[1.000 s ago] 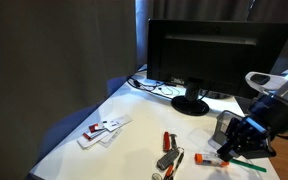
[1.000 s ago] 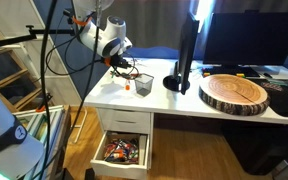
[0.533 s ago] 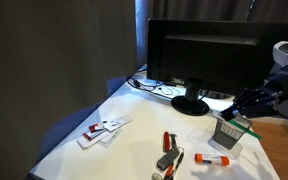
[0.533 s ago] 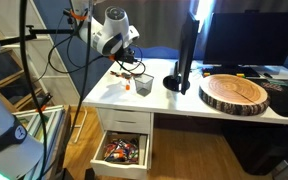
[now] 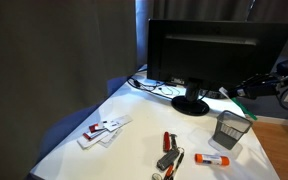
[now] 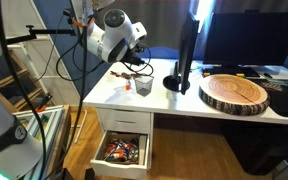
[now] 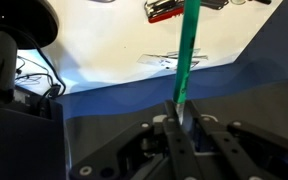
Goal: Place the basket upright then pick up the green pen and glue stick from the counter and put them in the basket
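Note:
I will next lower my gripper to the rim of the upright basket's open top (image 5: 235, 119) below it, bring the green pen (image 5: 231, 93) inside the mesh, and let it go.
My gripper (image 7: 182, 122) is shut on the green pen (image 7: 189, 50), which sticks straight out from between the jaws. In an exterior view the gripper (image 5: 248, 88) hangs in the air above and just behind the basket (image 5: 231, 129), with the green pen (image 5: 231, 93) in it. The grey wire-mesh basket stands upright on the white counter (image 5: 134, 150). The glue stick (image 5: 214, 158), white with an orange-red cap, lies flat on the counter just in front of the basket. The basket also shows in the other exterior view (image 6: 142, 87), below the arm.
A black monitor (image 5: 209, 55) stands behind the basket, with cables at its foot. A red pocket knife, a red-and-black clump (image 5: 167, 160) and white items (image 5: 104, 130) lie on the counter. A wooden slab (image 6: 236, 93) and an open drawer (image 6: 122, 150) show too.
My gripper has risen from counter level beside the basket to well above it, carrying the green pen. The basket and glue stick have not moved.

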{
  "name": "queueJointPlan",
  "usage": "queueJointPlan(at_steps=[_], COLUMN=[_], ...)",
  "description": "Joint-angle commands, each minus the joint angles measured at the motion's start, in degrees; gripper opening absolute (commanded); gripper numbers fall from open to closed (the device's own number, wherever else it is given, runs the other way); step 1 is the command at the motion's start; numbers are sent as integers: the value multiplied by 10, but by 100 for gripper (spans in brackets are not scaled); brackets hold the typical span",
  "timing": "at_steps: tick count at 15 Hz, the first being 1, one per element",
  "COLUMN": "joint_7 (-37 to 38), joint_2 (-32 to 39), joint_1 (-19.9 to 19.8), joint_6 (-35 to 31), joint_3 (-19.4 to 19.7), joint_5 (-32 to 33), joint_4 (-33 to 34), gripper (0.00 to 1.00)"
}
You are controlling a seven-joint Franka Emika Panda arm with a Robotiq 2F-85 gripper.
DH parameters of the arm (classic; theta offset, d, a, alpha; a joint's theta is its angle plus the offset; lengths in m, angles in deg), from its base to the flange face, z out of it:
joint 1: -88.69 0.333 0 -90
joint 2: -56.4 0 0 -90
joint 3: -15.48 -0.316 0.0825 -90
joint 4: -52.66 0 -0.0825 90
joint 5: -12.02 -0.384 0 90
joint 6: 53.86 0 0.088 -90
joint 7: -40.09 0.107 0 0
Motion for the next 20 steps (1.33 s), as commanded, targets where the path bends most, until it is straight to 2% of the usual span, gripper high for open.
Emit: queueJointPlan(at_steps=[1, 5, 10, 16, 20], joint_7=[53, 81, 108, 122, 119], joint_2=[-14, -13, -1, 1, 14], joint_1=[27, 86, 162, 224, 241], joint_6=[-49, -72, -58, -53, -47], joint_3=[53, 127, 201, 269, 290], joint_5=[45, 38, 38, 39, 46], joint_4=[1, 20, 59, 79, 93], gripper=[6, 6, 6, 6, 5])
